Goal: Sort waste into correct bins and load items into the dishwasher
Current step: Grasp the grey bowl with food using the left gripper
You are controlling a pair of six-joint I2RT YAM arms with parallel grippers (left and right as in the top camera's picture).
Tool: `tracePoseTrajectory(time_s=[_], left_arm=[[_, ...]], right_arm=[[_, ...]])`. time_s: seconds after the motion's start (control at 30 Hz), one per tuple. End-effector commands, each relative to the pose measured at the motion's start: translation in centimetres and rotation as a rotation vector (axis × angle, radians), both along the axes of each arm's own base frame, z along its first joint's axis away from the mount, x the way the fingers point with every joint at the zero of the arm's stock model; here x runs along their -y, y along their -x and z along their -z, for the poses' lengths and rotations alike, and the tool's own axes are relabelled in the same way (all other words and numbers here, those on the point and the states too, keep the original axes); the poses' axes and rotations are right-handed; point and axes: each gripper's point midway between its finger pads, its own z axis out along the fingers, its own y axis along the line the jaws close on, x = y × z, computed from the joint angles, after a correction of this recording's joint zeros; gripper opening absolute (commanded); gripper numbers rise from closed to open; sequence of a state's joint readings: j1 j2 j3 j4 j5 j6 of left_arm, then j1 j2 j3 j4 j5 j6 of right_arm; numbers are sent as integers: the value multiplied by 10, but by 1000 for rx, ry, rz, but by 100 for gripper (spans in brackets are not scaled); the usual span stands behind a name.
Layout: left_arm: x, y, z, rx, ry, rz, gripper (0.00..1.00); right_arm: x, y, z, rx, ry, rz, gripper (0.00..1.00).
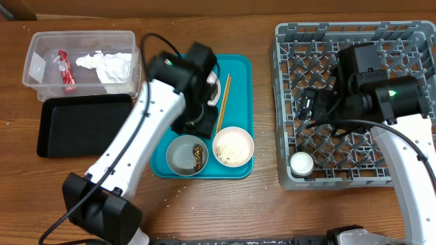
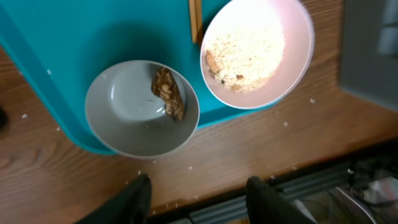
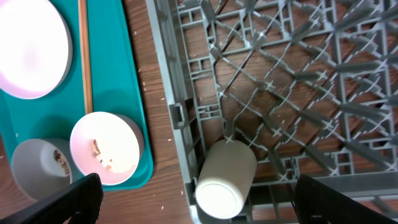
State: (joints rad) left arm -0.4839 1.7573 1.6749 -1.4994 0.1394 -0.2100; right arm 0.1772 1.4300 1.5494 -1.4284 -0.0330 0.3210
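The grey bowl (image 1: pixel 178 153) has scraps in it, so the left gripper needs to narrow its fingers while lowering them onto the grey bowl's rim, on the side by the pink bowl.
The clear tub (image 1: pixel 41 51) holds the red wrapper (image 1: pixel 66 70) and the white napkin (image 1: pixel 105 64); the black tray (image 1: pixel 82 126) lies in front of it. On the teal tray (image 1: pixel 242 75) are the chopsticks (image 1: pixel 223 102), a grey bowl (image 1: pixel 178 153) with brown scraps and a pink bowl (image 1: pixel 234 145) of rice. My left gripper (image 2: pixel 199 199) is open and empty, above the teal tray near both bowls. The white cup (image 3: pixel 227 177) lies in the grey dish rack (image 3: pixel 280 74) at its front-left corner. My right gripper (image 3: pixel 208 205) is open wide above it. The plate (image 3: pixel 28 46) is mostly hidden by my left arm in the overhead view.
Loose rice grains (image 2: pixel 286 124) lie scattered on the wooden table in front of the teal tray. The dish rack (image 1: pixel 354 41) fills the right side of the table. My left arm crosses over the teal tray's left half.
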Motion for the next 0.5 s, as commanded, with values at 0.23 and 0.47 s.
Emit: tracePoseTrajectory(time_s=[0.23,0.47], left_arm=[[2,44,77,-40,-51,135,24],[0,44,107,-12,-52,157,27]], right_arm=[[6,-3,-7,32,31,0,100],[6,-3,-7,30,31,-1,100]])
